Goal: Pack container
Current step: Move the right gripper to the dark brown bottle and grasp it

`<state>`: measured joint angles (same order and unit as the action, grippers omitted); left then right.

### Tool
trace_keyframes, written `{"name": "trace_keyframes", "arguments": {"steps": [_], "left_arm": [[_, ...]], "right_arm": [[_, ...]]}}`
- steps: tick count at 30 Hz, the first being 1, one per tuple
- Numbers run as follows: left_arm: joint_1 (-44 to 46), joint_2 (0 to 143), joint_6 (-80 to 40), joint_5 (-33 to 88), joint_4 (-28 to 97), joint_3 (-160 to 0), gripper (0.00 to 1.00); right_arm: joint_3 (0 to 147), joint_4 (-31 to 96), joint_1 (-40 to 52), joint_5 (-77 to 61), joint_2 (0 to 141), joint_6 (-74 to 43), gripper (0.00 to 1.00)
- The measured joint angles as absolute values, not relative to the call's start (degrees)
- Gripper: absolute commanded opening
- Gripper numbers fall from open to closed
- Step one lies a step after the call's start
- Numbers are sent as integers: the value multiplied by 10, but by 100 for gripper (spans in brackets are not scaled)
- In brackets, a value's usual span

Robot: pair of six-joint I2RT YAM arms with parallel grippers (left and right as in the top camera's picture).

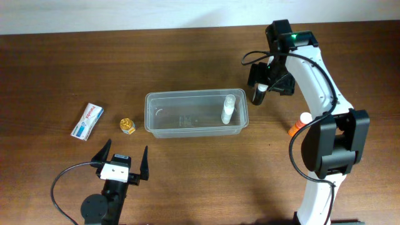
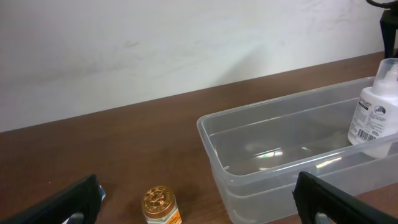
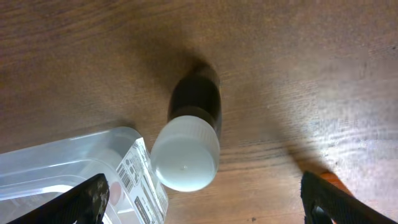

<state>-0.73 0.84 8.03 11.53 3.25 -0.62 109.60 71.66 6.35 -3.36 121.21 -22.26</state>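
Note:
The white cap [image 3: 185, 154] is already between the open fingers of my right gripper, so the gripper should go down over the cap to close on the dark bottle.
The clear plastic container [image 1: 181, 119] sits mid-table with a white bottle [image 1: 227, 109] standing at its right end. My right gripper [image 1: 270, 84] is open and hovers above a dark bottle with a white cap [image 1: 258, 94] that stands just outside the container's right end. In the right wrist view the cap [image 3: 185, 154] lies between the open fingers [image 3: 205, 205], next to the container corner [image 3: 56, 158]. My left gripper [image 1: 122, 161] is open and empty near the front edge. In the left wrist view it [image 2: 196, 208] faces a gold-lidded jar [image 2: 160, 204] and the container [image 2: 211, 134].
A white and blue tube box [image 1: 87, 120] lies at the left, with the small gold-lidded jar [image 1: 127, 125] between it and the container. An orange, white-capped item [image 1: 299, 125] stands by the right arm's forearm. A white wall runs along the table's far edge.

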Motion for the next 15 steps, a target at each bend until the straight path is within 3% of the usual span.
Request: {"name": "trace_keyframes", "arguments": {"steps": [9,15], "left_arm": [[-7,8,80,115,32,-6,99],[-7,8,80,115,32,-6,99]], "right_arm": [[1096,691,63,-33,1238,-218,83],[1096,687,63,-33,1261,-218,74]]}}
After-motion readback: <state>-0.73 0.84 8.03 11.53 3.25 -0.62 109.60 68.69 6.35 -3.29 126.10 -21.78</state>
